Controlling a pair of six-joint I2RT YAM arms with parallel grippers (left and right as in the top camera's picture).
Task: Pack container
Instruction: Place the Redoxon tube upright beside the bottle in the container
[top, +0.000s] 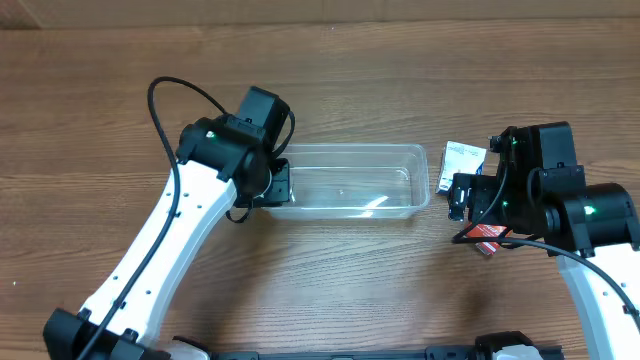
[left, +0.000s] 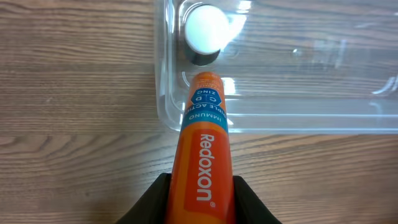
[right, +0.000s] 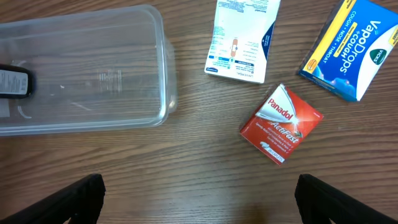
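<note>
The container's near corner (left: 178, 104) beside the white-capped bottle (left: 204, 31) is open below the gripper, so the robot's left gripper should next lower toward that spot and let go of the Redoxon tube.
The clear plastic container (top: 352, 186) lies mid-table; it also shows in the left wrist view (left: 298, 118) and the right wrist view (right: 93, 62). My left gripper (top: 274, 186) (left: 200, 202) is shut on an orange Redoxon tube (left: 203, 149), whose tip reaches over the container's left end. A small white-capped bottle (left: 204, 31) stands inside that end; from the right wrist it shows as a dark shape (right: 13, 81). My right gripper (top: 462, 198) (right: 199, 199) is open and empty, right of the container above bare wood.
Right of the container lie a white plaster packet (right: 242, 40) (top: 463, 156), a blue VapoDrops box (right: 351, 46) and a red Panadol box (right: 281, 123) (top: 487, 242). My right arm hides the blue box from overhead.
</note>
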